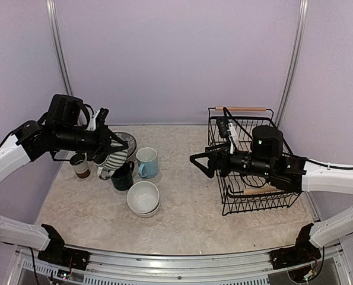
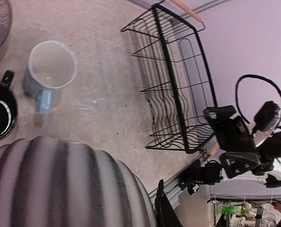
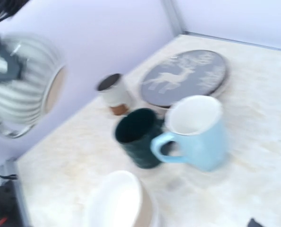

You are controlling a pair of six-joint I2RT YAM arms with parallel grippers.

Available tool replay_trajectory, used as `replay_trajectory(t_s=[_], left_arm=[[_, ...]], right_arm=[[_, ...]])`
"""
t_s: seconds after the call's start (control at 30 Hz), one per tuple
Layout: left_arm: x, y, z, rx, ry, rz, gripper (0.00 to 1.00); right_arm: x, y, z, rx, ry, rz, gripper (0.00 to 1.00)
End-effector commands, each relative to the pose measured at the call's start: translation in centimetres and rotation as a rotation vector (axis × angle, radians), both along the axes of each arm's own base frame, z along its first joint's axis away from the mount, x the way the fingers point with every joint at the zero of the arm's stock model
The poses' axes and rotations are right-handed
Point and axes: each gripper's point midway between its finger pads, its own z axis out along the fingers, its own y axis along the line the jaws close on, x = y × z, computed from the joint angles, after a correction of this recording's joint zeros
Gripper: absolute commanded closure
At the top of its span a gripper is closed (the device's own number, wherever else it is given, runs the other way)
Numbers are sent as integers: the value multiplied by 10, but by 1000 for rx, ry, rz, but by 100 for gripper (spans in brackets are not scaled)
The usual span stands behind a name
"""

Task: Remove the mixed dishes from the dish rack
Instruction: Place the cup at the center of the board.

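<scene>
The bare table beside the white bowls is below and closer to the table's near edge, so my left gripper will next lower toward that edge and release the striped mug (image 1: 114, 161).
My left gripper (image 1: 109, 155) is shut on the striped grey mug (image 1: 114, 161), held tilted above the left side of the table. The mug fills the lower left of the left wrist view (image 2: 60, 184), with one dark finger (image 2: 165, 210) beside it. On the table around it stand the dark deer-pattern plate (image 1: 127, 141), brown-white cup (image 1: 80, 165), dark green mug (image 1: 123, 176), light blue mug (image 1: 147, 162) and stacked white bowls (image 1: 143, 198). The black wire dish rack (image 1: 250, 196) sits at the right with no dishes visible inside. My right gripper (image 1: 202, 164) hangs open and empty just left of the rack.
The right wrist view shows the green mug (image 3: 138, 137), blue mug (image 3: 197, 130), cup (image 3: 113, 93), deer plate (image 3: 185, 75) and bowls (image 3: 116, 203), blurred. Lilac walls close in the table at the back and both sides. Bare tabletop (image 1: 188, 202) lies between dishes and rack.
</scene>
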Motion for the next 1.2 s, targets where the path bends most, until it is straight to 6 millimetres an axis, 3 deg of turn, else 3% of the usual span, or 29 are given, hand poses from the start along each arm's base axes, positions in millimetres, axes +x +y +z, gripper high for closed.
replay_trajectory(t_s=[0.0, 0.13, 0.27, 0.4, 0.77, 1.17], left_arm=[[-13, 78, -74, 274, 137, 251, 100], [-23, 105, -104, 317, 210, 356, 95], [-23, 115, -137, 348, 285, 393, 93], [-18, 108, -169, 377, 361, 375, 100], [-10, 93, -226, 418, 495, 360, 100], [-14, 86, -254, 482, 565, 340, 99]], right_arm=[[15, -23, 9, -67, -57, -128, 4], [22, -36, 14, -80, -81, -190, 2], [28, -54, 21, -62, -99, -275, 2], [27, -72, 32, -29, -119, -327, 1], [18, -103, 47, 0, -143, -374, 0], [12, -108, 59, 34, -164, -366, 0]])
